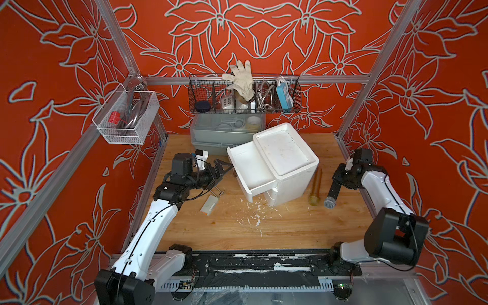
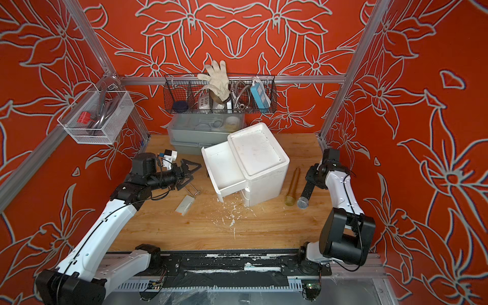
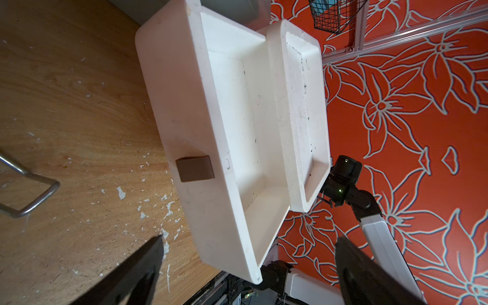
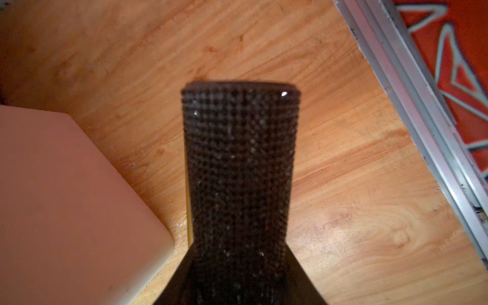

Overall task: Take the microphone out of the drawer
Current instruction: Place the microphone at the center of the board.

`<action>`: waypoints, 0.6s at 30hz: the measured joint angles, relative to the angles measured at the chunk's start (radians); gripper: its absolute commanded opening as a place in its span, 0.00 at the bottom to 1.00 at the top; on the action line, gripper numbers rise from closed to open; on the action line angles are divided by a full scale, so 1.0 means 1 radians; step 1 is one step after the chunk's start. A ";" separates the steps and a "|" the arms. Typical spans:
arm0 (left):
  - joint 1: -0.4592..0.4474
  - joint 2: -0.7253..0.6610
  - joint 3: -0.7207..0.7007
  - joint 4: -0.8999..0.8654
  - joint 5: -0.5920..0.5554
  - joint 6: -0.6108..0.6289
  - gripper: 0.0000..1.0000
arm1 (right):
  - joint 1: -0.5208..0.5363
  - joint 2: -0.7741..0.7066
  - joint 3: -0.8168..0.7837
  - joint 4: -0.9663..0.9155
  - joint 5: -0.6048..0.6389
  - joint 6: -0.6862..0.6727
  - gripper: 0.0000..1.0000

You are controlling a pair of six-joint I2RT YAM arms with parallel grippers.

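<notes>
The right gripper will next go down to lay the microphone [image 1: 333, 192] next to the gold microphone-shaped object and let go of the handle, because the bare wood tabletop is below it.
The microphone [image 1: 333, 192] [image 2: 307, 189] has a black textured handle and a silver mesh head. It is outside the drawer, to the right of the white cabinet [image 1: 287, 158], head tilted down close to the table. My right gripper [image 1: 338, 180] [image 4: 240, 277] is shut on the handle [image 4: 240, 158]. The white drawer [image 1: 247, 166] [image 3: 237, 118] is pulled out and shows an empty bottom. My left gripper [image 1: 223, 171] [image 3: 248, 264] is open just left of the drawer front, holding nothing.
A gold microphone-shaped object [image 1: 315, 188] lies between the cabinet and the held microphone. A small roller tool [image 1: 210, 204] and white flakes [image 1: 254, 214] lie on the wood table. Grey bins [image 1: 219, 132] and a wire basket [image 1: 244, 95] stand at the back.
</notes>
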State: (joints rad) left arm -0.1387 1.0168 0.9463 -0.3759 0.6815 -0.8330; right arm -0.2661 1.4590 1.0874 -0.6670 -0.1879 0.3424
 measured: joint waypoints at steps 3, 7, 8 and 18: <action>0.000 0.000 -0.008 0.000 0.000 0.000 1.00 | -0.010 0.087 0.000 0.032 -0.016 -0.003 0.00; 0.000 0.000 -0.008 0.000 0.001 0.000 1.00 | -0.016 0.225 0.031 0.040 -0.020 -0.019 0.00; 0.000 0.000 -0.008 0.000 0.000 0.000 1.00 | -0.016 0.260 0.046 0.039 -0.020 -0.023 0.00; 0.000 -0.042 -0.027 -0.004 -0.005 -0.003 1.00 | -0.035 0.346 0.079 0.054 -0.021 -0.037 0.01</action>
State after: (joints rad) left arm -0.1387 0.9749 0.9195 -0.3801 0.6769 -0.8356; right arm -0.3008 1.8046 1.1664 -0.6132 -0.2089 0.3050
